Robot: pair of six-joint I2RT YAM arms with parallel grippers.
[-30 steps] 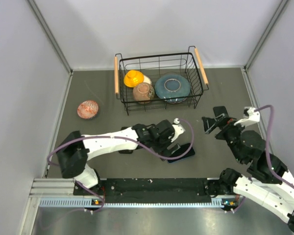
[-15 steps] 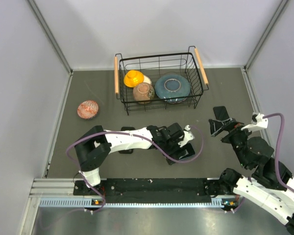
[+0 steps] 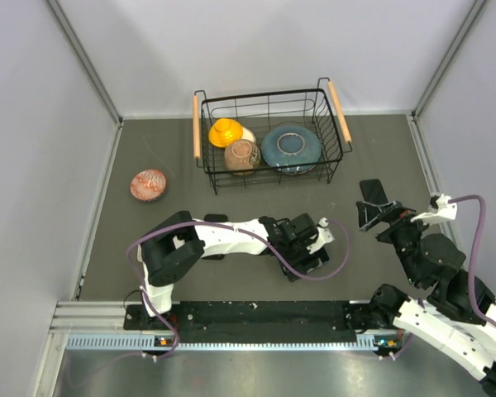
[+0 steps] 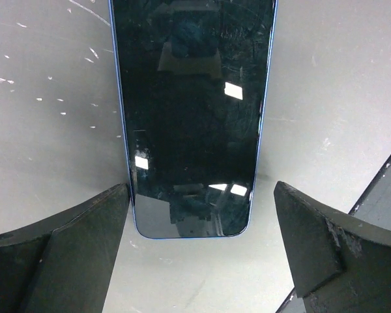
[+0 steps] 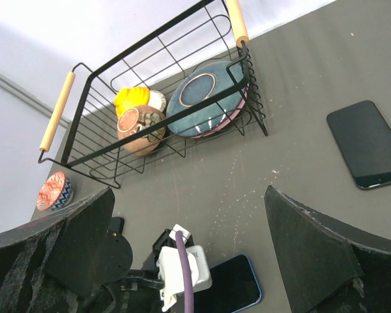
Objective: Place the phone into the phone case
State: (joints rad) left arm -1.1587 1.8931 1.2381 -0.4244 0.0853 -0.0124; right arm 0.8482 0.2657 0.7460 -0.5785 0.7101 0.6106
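My right gripper should next move down, to the left in the top view and back, turning onto the phone's blue edge (image 3: 321, 266) (image 5: 255, 279), since that edge lies uncovered.
The phone (image 4: 192, 111) is a dark-screened slab with a blue edge, lying flat on the grey table. It also shows in the top view (image 3: 314, 262) and the right wrist view (image 5: 238, 287). My left gripper (image 4: 202, 261) is open, low over the table, with one finger (image 4: 65, 248) on each side of the phone's near end, not touching it. It shows in the top view (image 3: 302, 251). The phone case (image 3: 372, 190) is a flat black rectangle at the right (image 5: 368, 143). My right gripper (image 3: 370, 217) is open, empty and raised near the case (image 5: 195, 261).
A black wire basket (image 3: 269, 136) with wooden handles stands at the back and holds a blue plate, a yellow cup and a brown bowl. A small patterned red bowl (image 3: 149, 184) sits at the left. Grey walls enclose the table.
My left gripper has reached right and come down over the phone's near end. My right arm has drawn back to the right, closer to the phone case.
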